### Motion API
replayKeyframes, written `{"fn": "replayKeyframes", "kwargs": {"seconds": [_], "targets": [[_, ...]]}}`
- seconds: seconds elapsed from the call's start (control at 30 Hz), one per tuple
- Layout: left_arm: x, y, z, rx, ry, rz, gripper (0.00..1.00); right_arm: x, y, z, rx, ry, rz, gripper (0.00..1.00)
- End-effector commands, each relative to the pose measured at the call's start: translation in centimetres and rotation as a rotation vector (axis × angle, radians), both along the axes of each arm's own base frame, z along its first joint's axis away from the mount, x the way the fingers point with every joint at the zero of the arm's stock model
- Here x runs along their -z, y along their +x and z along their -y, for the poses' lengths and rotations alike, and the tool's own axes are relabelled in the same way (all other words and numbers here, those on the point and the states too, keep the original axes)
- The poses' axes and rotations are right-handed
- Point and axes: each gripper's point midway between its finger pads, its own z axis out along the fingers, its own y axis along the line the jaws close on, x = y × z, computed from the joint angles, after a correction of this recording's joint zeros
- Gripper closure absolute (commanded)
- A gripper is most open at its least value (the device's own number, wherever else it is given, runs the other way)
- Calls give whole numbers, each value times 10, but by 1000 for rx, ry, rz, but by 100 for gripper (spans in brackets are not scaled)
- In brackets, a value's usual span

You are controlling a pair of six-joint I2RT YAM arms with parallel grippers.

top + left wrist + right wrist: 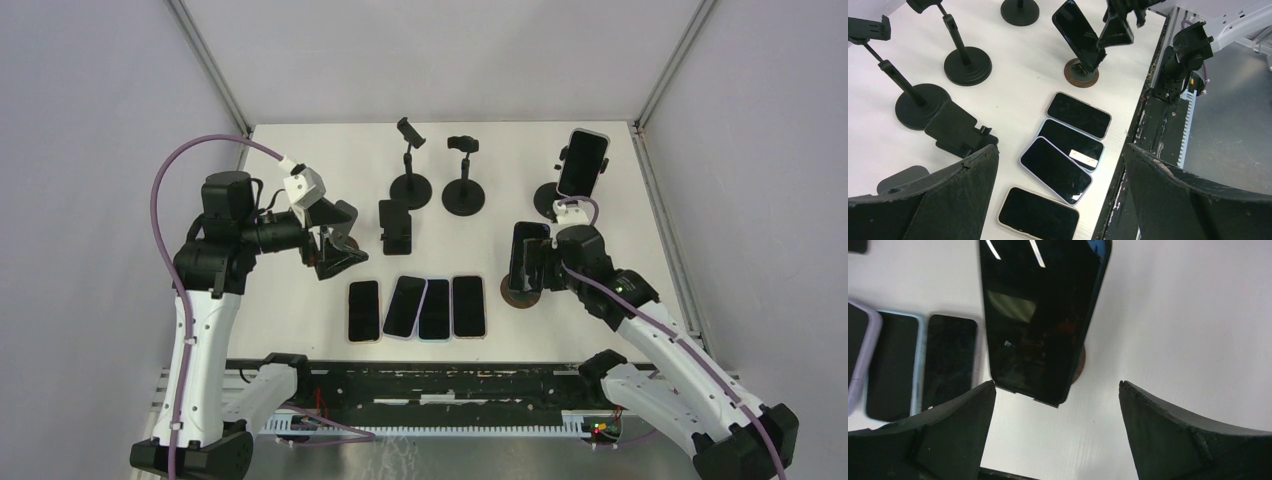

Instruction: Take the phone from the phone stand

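Note:
I should next turn my right gripper and move it onto the phone's thin side edge (pixel 1075 367), which is to its left in the top view, because the phone's wide screen faces my right gripper.
A black phone (pixel 527 250) stands upright in a stand with a round brown base (pixel 519 293) at the front right. In the right wrist view the phone (pixel 1040 315) is just beyond my fingertips, nearer the left finger (pixel 948 430), with the base (pixel 1081 362) behind it. My right gripper (pixel 540 265) (pixel 1057 385) is open and empty, close to the phone and not touching it. My left gripper (pixel 337 250) (pixel 1060 150) is open and empty above the front left. A second phone (pixel 582 163) sits in a stand at the far right.
Several phones (pixel 420 307) lie flat in a row near the front edge and also show in the left wrist view (pixel 1063 145). Two empty pole stands (pixel 410 168) (pixel 463 180) and a folding stand (pixel 396 226) are at mid-table. The table's front edge is close.

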Motion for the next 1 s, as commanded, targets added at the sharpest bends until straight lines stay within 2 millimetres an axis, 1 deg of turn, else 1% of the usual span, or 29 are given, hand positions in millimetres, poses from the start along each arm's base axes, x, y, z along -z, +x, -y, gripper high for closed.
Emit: {"fn": "replayKeyframes", "kwargs": {"seconds": [0.0, 0.07, 0.13, 0.3, 0.53, 0.57, 0.6, 0.7, 0.8, 0.87, 0.93, 0.97], "targets": [[-16, -9, 0, -5, -15, 11, 0, 18, 15, 4, 64, 20, 53, 2], [-15, -10, 0, -3, -10, 12, 0, 21, 21, -9, 8, 68, 78, 2], [-13, -10, 0, 3, -9, 5, 0, 26, 28, -15, -14, 80, 76, 2], [-8, -14, 0, 27, -1, -8, 0, 33, 42, -16, -13, 102, 87, 2], [4, -15, 1, 40, 8, -32, 0, 38, 49, -23, -42, 161, 119, 14], [5, -15, 1, 44, 9, -34, 0, 39, 50, -24, -42, 164, 123, 17], [5, -15, 1, 47, 10, -34, 0, 38, 49, -29, -66, 189, 127, 22], [5, -16, 1, 56, 11, -35, 0, 31, 50, -38, -95, 245, 168, 41], [7, -17, 1, 59, 11, -38, 0, 18, 56, -50, -143, 295, 221, 58], [9, -17, 1, 61, 11, -42, 0, 10, 58, -58, -190, 312, 240, 73], [10, -18, 1, 62, 11, -42, 0, 5, 62, -64, -217, 321, 250, 89], [11, -18, 1, 63, 13, -40, 0, 3, 64, -66, -230, 322, 254, 94]]}}
